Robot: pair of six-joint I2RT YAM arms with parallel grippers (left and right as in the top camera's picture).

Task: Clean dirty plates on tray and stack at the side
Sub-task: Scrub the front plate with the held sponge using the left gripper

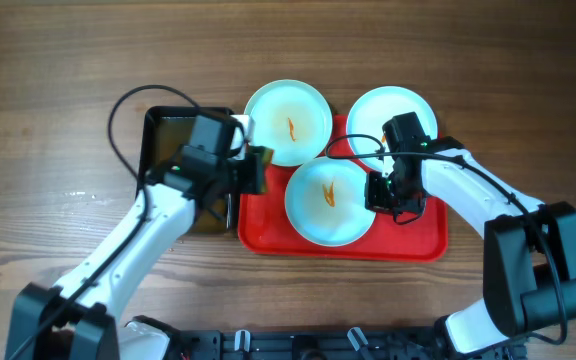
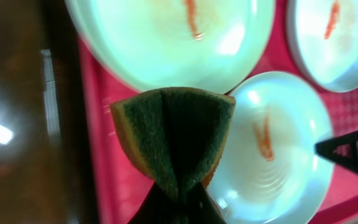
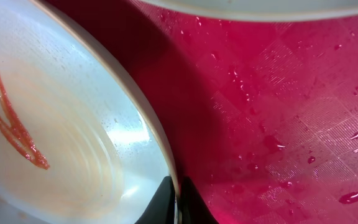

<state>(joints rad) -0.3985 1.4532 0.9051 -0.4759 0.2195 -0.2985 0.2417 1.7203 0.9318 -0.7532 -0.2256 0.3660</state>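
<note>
The water is to the left in the overhead view, so my left gripper should wipe the middle plate next. Then it should go down into the basin (image 2: 11, 149) to let go of the sponge (image 2: 174, 137).
Three pale plates with orange smears sit on the red tray (image 1: 418, 236): one at back left (image 1: 287, 122), one at back right (image 1: 391, 112), one in the middle front (image 1: 323, 205). My left gripper (image 1: 247, 171) is shut on a folded green and orange sponge (image 2: 174, 137) and holds it over the tray's left edge, between the back left plate (image 2: 166, 37) and the middle plate (image 2: 272, 149). My right gripper (image 3: 178, 202) is shut on the right rim of the middle plate (image 3: 61, 130); it also shows in the overhead view (image 1: 378, 192).
A black basin of brownish water (image 1: 163, 135) stands just left of the tray, under my left arm. The wet tray floor (image 3: 278, 112) is bare at the right. Cables loop over the table behind both arms.
</note>
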